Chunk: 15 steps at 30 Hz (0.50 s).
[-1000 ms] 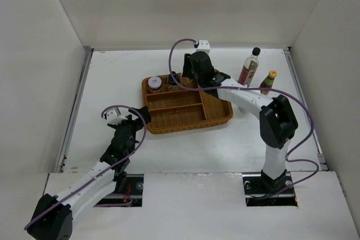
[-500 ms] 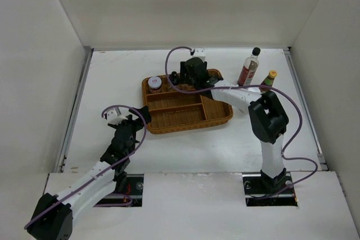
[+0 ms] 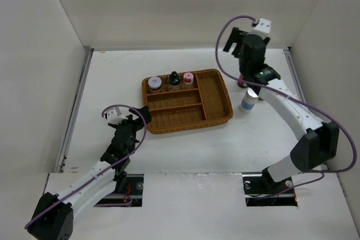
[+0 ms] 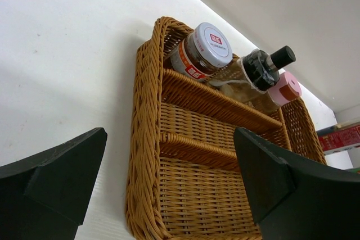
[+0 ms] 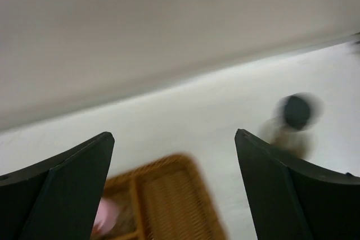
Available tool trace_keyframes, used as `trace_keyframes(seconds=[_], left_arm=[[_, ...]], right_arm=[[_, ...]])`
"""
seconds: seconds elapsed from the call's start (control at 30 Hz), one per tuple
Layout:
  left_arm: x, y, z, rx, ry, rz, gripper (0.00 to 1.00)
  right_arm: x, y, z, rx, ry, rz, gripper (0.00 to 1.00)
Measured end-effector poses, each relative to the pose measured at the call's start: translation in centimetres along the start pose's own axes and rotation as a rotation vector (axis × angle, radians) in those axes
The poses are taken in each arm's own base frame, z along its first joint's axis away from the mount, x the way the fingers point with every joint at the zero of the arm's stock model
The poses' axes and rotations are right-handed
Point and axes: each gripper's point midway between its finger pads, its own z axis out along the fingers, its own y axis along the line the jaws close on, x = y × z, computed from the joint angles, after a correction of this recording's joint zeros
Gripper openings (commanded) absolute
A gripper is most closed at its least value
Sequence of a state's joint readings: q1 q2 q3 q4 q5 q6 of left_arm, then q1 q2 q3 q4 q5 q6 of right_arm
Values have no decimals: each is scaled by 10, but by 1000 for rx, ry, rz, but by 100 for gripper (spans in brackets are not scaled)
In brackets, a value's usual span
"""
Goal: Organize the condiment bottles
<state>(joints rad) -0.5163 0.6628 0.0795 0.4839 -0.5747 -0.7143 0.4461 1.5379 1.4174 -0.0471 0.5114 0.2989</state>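
My right gripper will next go right in the wrist view, then down around the tall bottle's black cap (image 5: 297, 112), below on that side.
The brown wicker tray (image 3: 216, 117) sits mid-table. Its back row holds three condiment bottles: a short white-lidded jar (image 3: 154, 84), a small black-capped bottle (image 3: 174, 80) and a pink-capped shaker (image 3: 188, 79). A silver-capped white-blue bottle (image 3: 248, 100) stands right of the tray. My right gripper (image 3: 233, 39) is raised high at the back right, open and empty. Its blurred wrist view shows the tray (image 5: 169, 195) and a black-capped bottle (image 5: 296, 113) below the gripper (image 5: 174, 139). My left gripper (image 3: 136, 115) is open near the tray's left end. In its wrist view the gripper (image 4: 169, 155) faces the jar (image 4: 205, 51).
The right arm (image 3: 287, 108) arches over the right side of the table and hides what stands behind it; only a bit of red label (image 3: 242, 82) shows. White walls close the table in at the left, back and right.
My right gripper opened, left the pink-capped shaker in the tray's back row, and swung up and to the right. The left arm has not moved.
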Motion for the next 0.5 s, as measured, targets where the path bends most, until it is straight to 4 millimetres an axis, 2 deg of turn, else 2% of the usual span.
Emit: trace_keyframes(seconds=[0.07, 0.13, 0.17, 0.23, 0.4, 0.5], left_arm=[[0, 0, 0, 1, 1, 0, 100], [0, 0, 0, 2, 2, 0, 100], [0, 0, 0, 2, 2, -1, 100], [0, 0, 0, 1, 1, -1, 100], [0, 0, 0, 0, 3, 0, 100], [0, 0, 1, 1, 2, -1, 100]], right_arm=[[-33, -40, -2, 110, -78, 0, 98], [-46, -68, -2, 198, -110, -19, 99], [-47, -77, -1, 227, -110, -33, 100], [-40, -90, 4, 268, -93, -62, 100], [-4, -114, 28, 319, 7, -132, 100], [21, -127, 44, 345, 73, -163, 93]])
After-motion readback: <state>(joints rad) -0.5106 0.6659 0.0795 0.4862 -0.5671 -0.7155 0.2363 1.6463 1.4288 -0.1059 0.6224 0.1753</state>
